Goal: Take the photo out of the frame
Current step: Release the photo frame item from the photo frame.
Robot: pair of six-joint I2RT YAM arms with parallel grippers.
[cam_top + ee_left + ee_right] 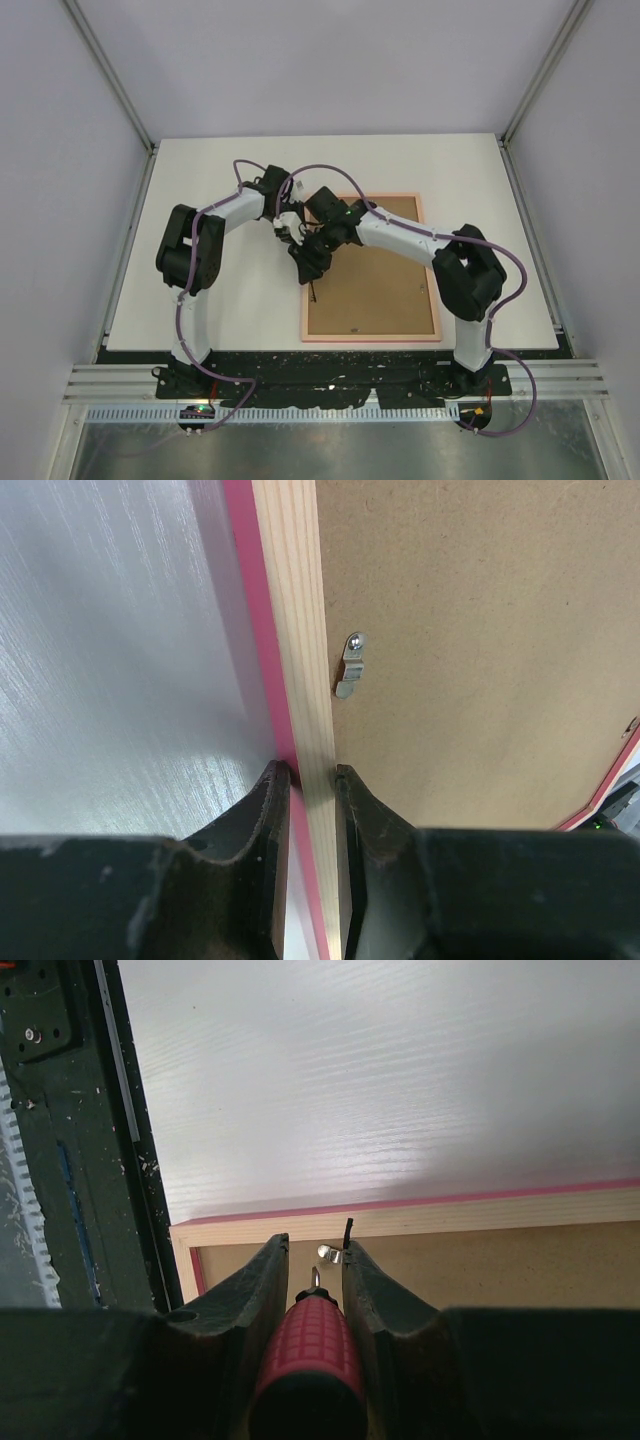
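I should next move my right gripper across the frame's back board to the bare tabletop past the frame (370, 338), to my right gripper's right in the top view. I should lower the screwdriver there and let go.
The pink frame (370, 338) lies face down on the white table, its brown back board (375, 285) up. The photo is hidden under the board. My left gripper (290, 228) is shut on the frame's left rail near the far corner; in the left wrist view the jaws (312, 772) pinch the pale wood and pink edge (295, 630), with a metal clip (350, 665) just beyond. My right gripper (310, 268) is shut on a red-handled screwdriver (312, 1345). Its tip points at a small metal clip (330, 1252) beside the frame's rail (450, 1215).
The black base rail (60, 1160) runs along the table's near edge, close to the frame's corner. Purple cables (300, 175) loop over both arms. White walls and posts enclose the table (200, 180) on three sides.
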